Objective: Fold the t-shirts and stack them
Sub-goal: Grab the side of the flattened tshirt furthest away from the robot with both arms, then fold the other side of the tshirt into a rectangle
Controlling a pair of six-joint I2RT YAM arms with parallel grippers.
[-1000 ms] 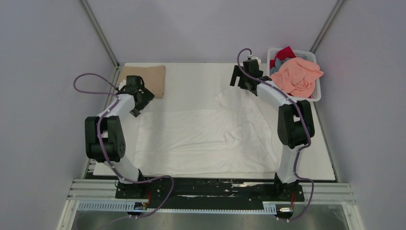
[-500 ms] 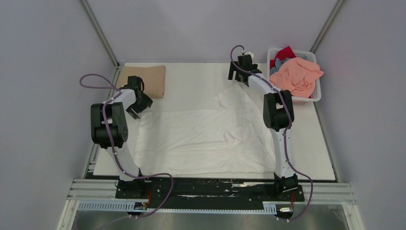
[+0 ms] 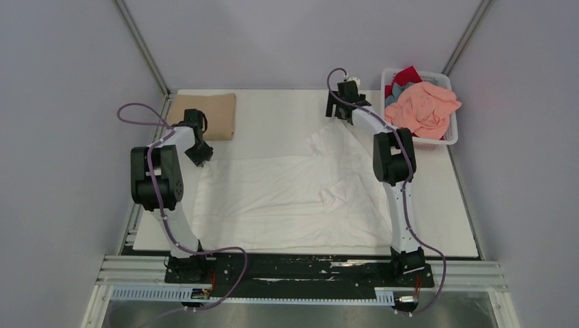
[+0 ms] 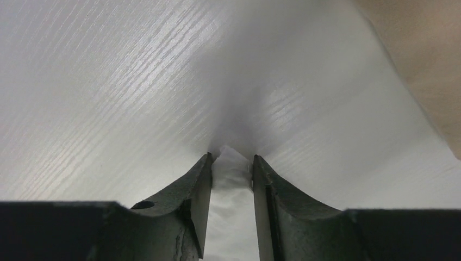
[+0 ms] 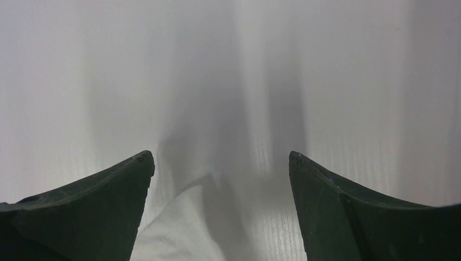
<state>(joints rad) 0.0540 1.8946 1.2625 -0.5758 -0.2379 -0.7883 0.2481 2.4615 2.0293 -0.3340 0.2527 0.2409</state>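
Observation:
The robot's right gripper will next move slightly back over the white t-shirt's corner (image 3: 336, 124) (image 5: 194, 202) and close, since the t-shirt's tip barely reaches between its spread fingers.
The white t-shirt (image 3: 287, 198) lies spread and rumpled across the table (image 3: 273, 113). At its far left corner my left gripper (image 3: 200, 158) is down on it. In the left wrist view the jaws (image 4: 231, 157) pinch a fold of the white cloth (image 4: 231, 217). At the shirt's far right corner my right gripper (image 3: 336, 116) stands open. A tip of the white cloth (image 5: 179, 228) lies low between its spread fingers (image 5: 220, 157), touching neither. A folded tan t-shirt (image 3: 208, 115) lies at the far left.
A white lattice basket (image 3: 447, 139) stands at the far right corner. It holds a salmon pink shirt (image 3: 423, 109), a red one (image 3: 407, 74) and a grey-blue one (image 3: 397, 97). Grey walls close in on both sides.
The left gripper came down onto the white shirt's far left corner and closed on it. The right arm stretched farther back to the shirt's far right corner, its gripper still open.

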